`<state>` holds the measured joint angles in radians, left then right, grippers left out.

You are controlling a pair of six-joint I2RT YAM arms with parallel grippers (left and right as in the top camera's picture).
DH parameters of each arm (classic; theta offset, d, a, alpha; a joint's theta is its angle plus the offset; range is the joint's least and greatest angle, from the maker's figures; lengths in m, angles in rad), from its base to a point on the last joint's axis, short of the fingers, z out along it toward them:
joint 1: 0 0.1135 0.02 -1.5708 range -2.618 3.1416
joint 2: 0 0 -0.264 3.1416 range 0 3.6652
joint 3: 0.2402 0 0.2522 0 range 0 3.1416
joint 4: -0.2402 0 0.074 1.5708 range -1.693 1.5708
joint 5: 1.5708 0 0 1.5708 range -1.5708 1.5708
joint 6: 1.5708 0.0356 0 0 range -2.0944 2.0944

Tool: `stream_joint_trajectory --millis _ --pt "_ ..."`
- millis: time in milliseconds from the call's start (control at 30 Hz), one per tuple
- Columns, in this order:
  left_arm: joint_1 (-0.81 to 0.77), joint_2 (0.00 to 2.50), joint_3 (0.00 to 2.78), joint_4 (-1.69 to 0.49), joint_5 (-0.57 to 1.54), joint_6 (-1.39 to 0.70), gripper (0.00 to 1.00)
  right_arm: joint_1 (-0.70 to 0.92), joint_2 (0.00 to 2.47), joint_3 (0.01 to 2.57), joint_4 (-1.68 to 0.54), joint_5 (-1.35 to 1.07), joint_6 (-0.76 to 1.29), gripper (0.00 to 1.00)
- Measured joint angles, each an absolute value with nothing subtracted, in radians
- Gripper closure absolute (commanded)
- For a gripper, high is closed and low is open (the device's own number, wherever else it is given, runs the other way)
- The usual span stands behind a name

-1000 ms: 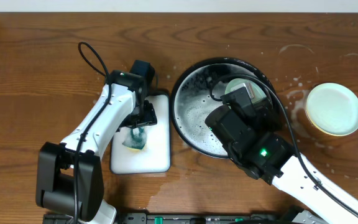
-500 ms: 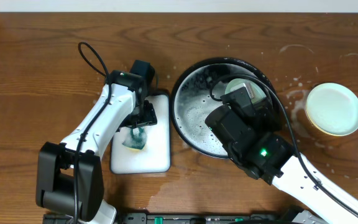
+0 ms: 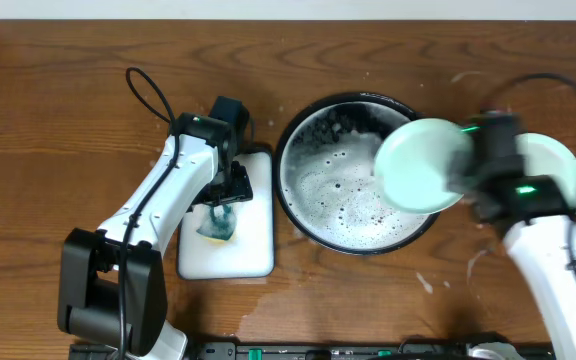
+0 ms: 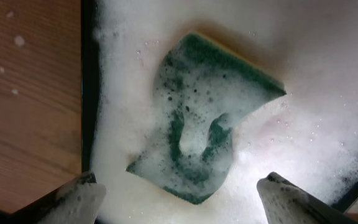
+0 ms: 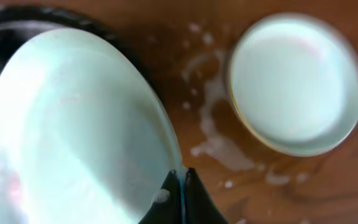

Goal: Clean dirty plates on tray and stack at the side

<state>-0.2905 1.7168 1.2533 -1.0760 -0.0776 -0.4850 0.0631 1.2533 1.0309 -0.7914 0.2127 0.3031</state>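
Note:
The robot's right gripper will take the pale mint plate away from the black tray and lower it onto the pale plate on the tabletop.
My right gripper is shut on the rim of a pale mint plate, which hangs tilted over the right edge of the black tray. In the right wrist view the dark fingertips pinch the plate edge, and its face looks free of smears. Foamy water fills the tray. Another pale plate lies on the table to the right. My left gripper stands open above a green sponge, with nothing between its fingers.
The sponge lies in a black rectangular container full of white foam, left of the black tray. Water and suds are splashed on the wood around the right-hand plate and in front of the tray.
My right arm has lifted the mint plate out of the black tray and swung right toward the other plate. The left arm has stayed where it was.

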Motion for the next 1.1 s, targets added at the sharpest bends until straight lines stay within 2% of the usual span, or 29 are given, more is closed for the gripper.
stream_joint_trajectory --millis 100,233,400,500,567,600,667,700,900,1100 --pt "-0.290 1.717 1.253 -1.076 -0.078 -0.485 0.14 -0.159 1.253 1.031 -0.776 0.038 0.314 0.99" --pt "-0.290 1.717 1.253 -1.076 -0.077 -0.485 0.14 -0.431 1.257 1.031 -0.746 -0.067 0.338 0.99" --pt "-0.290 1.717 1.253 -1.077 -0.077 -0.485 0.14 -0.640 1.329 1.031 -0.699 -0.089 0.383 0.99" --pt "-0.290 1.717 1.253 -1.077 -0.077 -0.485 0.14 -0.707 1.422 1.031 -0.664 -0.068 0.417 0.99" --pt "-0.290 1.717 1.253 -1.077 -0.077 -0.485 0.14 -0.727 1.478 1.031 -0.638 -0.063 0.429 0.99" --pt "-0.290 1.717 1.253 -1.076 -0.077 -0.485 0.14 -0.733 1.508 1.031 -0.628 -0.058 0.434 0.93" --pt "-0.290 1.717 1.253 -1.076 -0.077 -0.485 0.14 -0.736 1.558 1.031 -0.604 -0.056 0.443 0.61" --pt "-0.290 1.717 1.253 -1.076 -0.077 -0.485 0.14 -0.735 1.580 1.031 -0.581 -0.073 0.429 0.49" --pt "-0.290 1.717 1.253 -1.076 -0.077 -0.485 0.14 -0.708 1.567 1.030 -0.459 -0.330 0.317 0.44" --pt "-0.290 1.717 1.253 -1.077 -0.077 -0.485 0.14 -0.554 1.334 1.031 -0.564 -0.508 0.276 0.43"
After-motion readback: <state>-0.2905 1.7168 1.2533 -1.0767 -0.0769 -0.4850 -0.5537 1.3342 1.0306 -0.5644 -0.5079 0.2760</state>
